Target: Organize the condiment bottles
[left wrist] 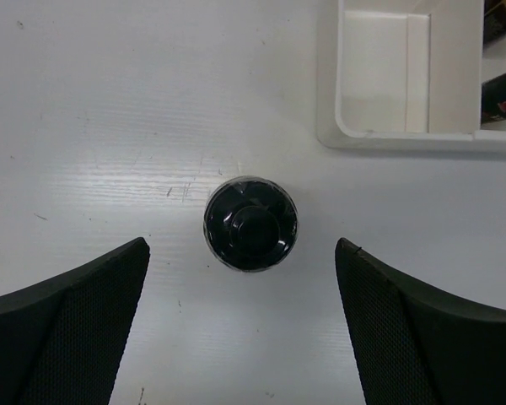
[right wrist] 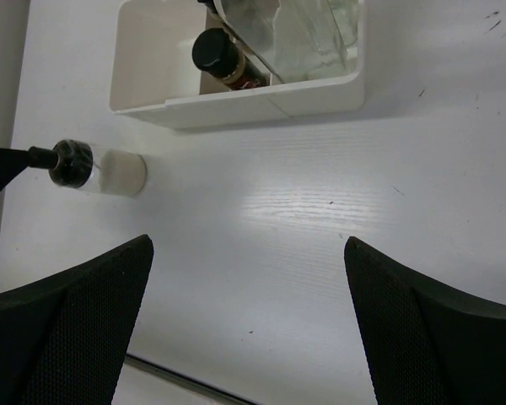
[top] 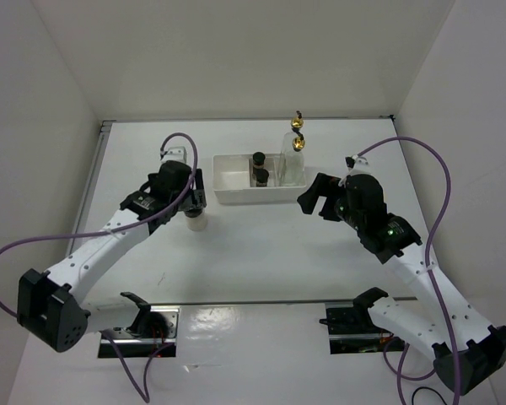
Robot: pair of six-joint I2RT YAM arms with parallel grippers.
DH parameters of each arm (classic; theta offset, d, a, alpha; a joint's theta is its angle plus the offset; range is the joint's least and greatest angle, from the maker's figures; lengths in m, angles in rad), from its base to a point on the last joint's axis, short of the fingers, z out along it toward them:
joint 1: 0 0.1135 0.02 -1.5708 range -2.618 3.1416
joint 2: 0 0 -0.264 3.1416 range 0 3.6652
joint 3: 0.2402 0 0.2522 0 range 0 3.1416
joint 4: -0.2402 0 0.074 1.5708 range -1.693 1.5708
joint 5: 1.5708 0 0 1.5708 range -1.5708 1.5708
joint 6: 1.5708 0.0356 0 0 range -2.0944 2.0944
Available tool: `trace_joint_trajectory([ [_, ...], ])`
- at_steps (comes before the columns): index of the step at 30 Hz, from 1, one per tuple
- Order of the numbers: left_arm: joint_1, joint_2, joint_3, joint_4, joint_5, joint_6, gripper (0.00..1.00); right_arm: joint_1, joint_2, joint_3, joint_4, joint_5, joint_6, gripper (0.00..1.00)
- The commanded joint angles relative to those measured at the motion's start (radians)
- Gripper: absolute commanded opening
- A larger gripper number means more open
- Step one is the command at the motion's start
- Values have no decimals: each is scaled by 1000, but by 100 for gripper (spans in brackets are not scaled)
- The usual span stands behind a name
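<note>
I should lower my left gripper next and close its open fingers around the raised knob of the black cap (left wrist: 250,222), because the whitish jar is still outside the tray.
The squat whitish jar (top: 195,222) stands on the table left of the white tray (top: 236,199). In the left wrist view its black cap (left wrist: 250,222) is centred just ahead of my open left gripper (left wrist: 242,245), untouched. Two small dark black-capped jars (top: 259,160) (top: 261,176) stand in the tray's middle. Two tall clear glass bottles (top: 293,162) with gold spouts fill its right end. My right gripper (top: 316,198) hovers open and empty off the tray's right front corner. The right wrist view shows the whitish jar (right wrist: 118,173), one dark jar (right wrist: 219,55) and the glass bottles (right wrist: 304,34).
The tray's left compartment (left wrist: 379,72) holds nothing. White walls close in the table at the back and on both sides. Purple cables loop from both arms. Two black mounts sit at the near edge (top: 143,316).
</note>
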Motion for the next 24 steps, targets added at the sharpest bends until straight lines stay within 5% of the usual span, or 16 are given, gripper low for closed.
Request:
trace_joint_trajectory([
  [1,11,54,8,69,12,-3,96,8,-7,-2,44,-4,5,98],
  [12,11,117,8,98,-15,6,71,8,-7,-12,44,7,5,98],
  [24,11,169,-3,98,-6,-5,60,8,-18,-12,35,45,-5,98],
])
